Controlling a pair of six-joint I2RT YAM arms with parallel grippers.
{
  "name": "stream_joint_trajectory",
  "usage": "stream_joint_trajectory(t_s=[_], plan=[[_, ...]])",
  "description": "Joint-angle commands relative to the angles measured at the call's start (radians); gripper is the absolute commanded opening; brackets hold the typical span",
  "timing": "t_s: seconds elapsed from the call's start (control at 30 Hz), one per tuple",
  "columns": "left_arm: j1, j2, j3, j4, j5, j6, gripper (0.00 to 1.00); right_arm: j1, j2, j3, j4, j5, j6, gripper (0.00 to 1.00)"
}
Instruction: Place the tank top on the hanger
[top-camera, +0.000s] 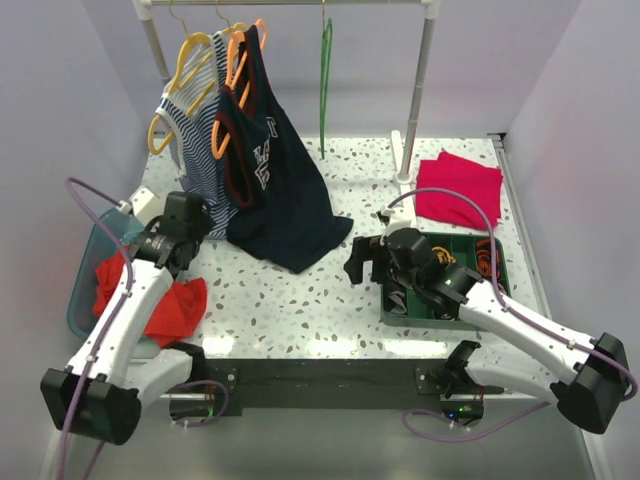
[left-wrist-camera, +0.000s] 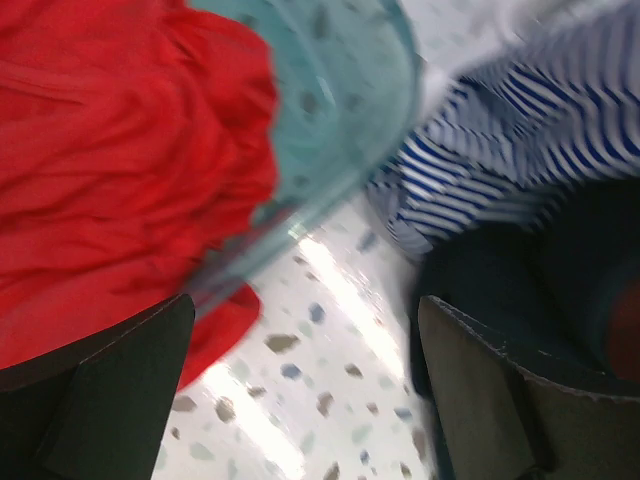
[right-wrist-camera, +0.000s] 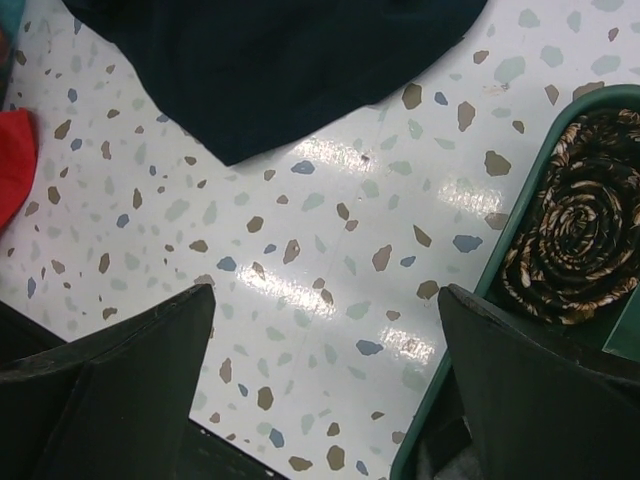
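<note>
I should next move my left gripper to the left in the top view and down into the basket, onto the bunched tank top, because the open fingers hang beside it.
The red-orange tank top lies crumpled at the table's left, spilling out of a clear blue basket; it fills the left of the left wrist view. The green hanger hangs on the rail at the back centre. My left gripper is open and empty above the table, between the basket and the navy top. My right gripper is open and empty over bare table left of a green tray. A red edge shows in the right wrist view.
A navy lettered tank top and a striped top hang on orange and yellow hangers, draping onto the table. A folded magenta cloth lies at back right. The green tray holds rolled items. A rack post stands near centre right.
</note>
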Motion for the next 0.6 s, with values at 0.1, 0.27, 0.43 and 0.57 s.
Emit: stream_joint_trajectory(t_s=[0.1,0.27,0.43,0.57], plan=[[0.383,0.101,-0.035,0.016,-0.067,0.027,1.00,0.006,0.022,0.023,0.028,-0.070,-0.041,0.99],[0.529,0.303,-0.089,0.103,-0.077,-0.068,1.00,0.004,0.045,0.049,-0.029,-0.112,-0.069,0.99],[0.582,0.547,-0.112,0.201,0.057,-0.104,0.97,0.006,0.017,0.058,-0.070,-0.107,-0.095,0.99],[0.582,0.509,-0.107,0.224,0.077,-0.061,0.49,0.006,-0.027,0.036,-0.070,-0.101,-0.064,0.99]])
